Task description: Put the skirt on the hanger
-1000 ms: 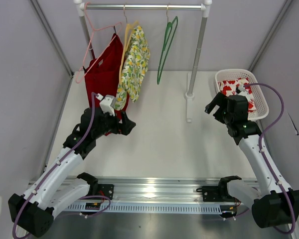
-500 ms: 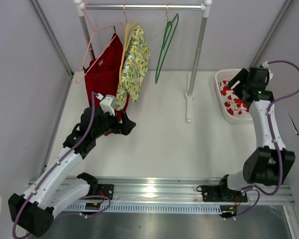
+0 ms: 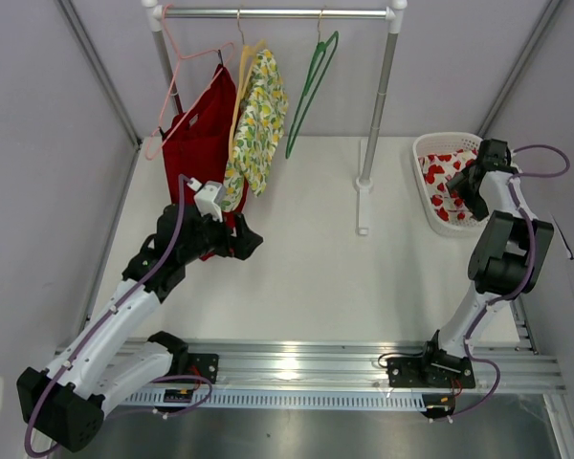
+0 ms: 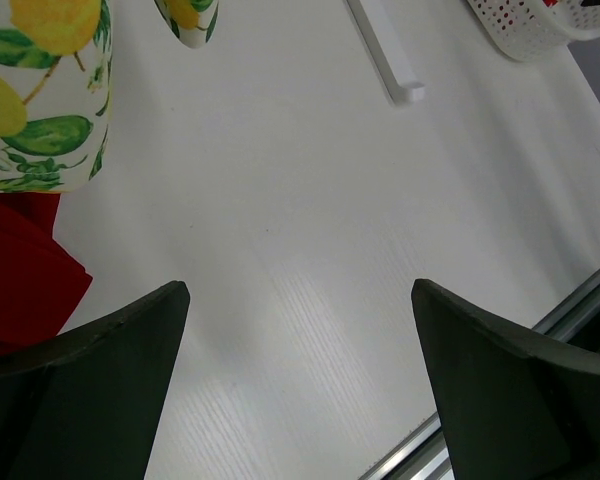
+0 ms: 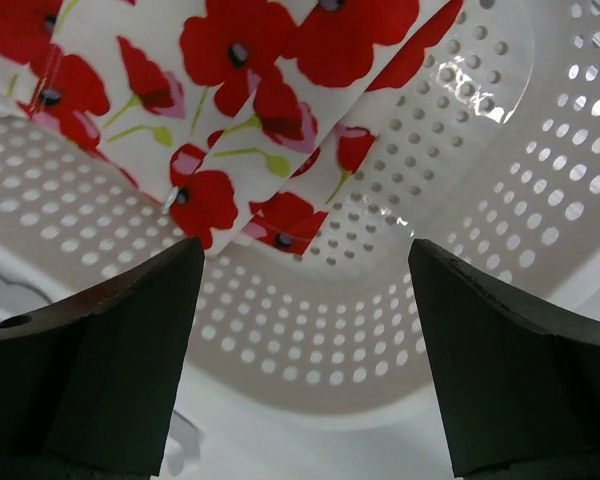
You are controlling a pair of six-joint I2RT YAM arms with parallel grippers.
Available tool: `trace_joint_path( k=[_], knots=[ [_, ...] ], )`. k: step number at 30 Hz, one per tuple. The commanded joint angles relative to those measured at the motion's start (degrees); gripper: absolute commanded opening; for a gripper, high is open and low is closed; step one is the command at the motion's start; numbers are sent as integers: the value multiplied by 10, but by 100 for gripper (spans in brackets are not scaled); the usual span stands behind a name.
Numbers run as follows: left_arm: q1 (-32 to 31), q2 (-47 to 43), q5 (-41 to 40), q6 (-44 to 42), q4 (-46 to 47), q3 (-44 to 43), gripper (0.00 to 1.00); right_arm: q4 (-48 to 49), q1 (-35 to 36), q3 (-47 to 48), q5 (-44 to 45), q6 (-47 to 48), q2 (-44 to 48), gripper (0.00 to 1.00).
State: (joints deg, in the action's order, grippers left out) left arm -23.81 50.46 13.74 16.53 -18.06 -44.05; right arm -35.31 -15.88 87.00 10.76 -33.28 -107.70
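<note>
I should lower my right gripper into the basket (image 5: pixel 380 330), onto the skirt's folded layers near its corner (image 5: pixel 282 112), because they lie below my open fingers inside the basket's side.
The skirt (image 3: pixel 444 182), white with red flowers, lies folded in the white perforated basket (image 3: pixel 427 206) at the right. The right wrist view shows it (image 5: pixel 250 70) in the basket (image 5: pixel 380 330). My right gripper (image 3: pixel 473 184) hangs over the basket's right side, open and empty (image 5: pixel 305 290), above the basket wall near the skirt's corner. The green hanger (image 3: pixel 311 86) hangs tilted on the rail. My left gripper (image 3: pixel 247 241) is open and empty (image 4: pixel 300 340) over bare table, below the hung garments.
A rail on a white stand (image 3: pixel 368 163) holds a red garment (image 3: pixel 199 139) on a pink hanger (image 3: pixel 177 86) and a lemon-print garment (image 3: pixel 256 120) on a yellow hanger. Grey walls close both sides. The metal base rail (image 3: pixel 297 368) runs along the near edge.
My right arm swung from the table's right middle out to the basket and now reaches down into it. The green hanger has swung to the left. The left arm has stayed put.
</note>
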Motion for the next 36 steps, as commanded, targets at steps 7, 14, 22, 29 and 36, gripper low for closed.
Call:
trace_joint_path(
  k=[7, 14, 22, 29, 36],
  knots=[
    [3, 4, 17, 7, 2, -24, 99, 51, -14, 26, 26, -35, -84, 93],
    [4, 7, 16, 6, -1, -22, 99, 54, -13, 77, 37, -48, -137, 85],
    [4, 10, 12, 6, -4, -22, 100, 66, 1, 99, 49, -31, -146, 17],
    [4, 9, 12, 5, -4, -23, 99, 84, 11, 90, 36, -22, -96, 0],
    [4, 6, 15, 5, -3, -22, 99, 82, 20, 107, 23, -21, -13, 0]
  ],
)
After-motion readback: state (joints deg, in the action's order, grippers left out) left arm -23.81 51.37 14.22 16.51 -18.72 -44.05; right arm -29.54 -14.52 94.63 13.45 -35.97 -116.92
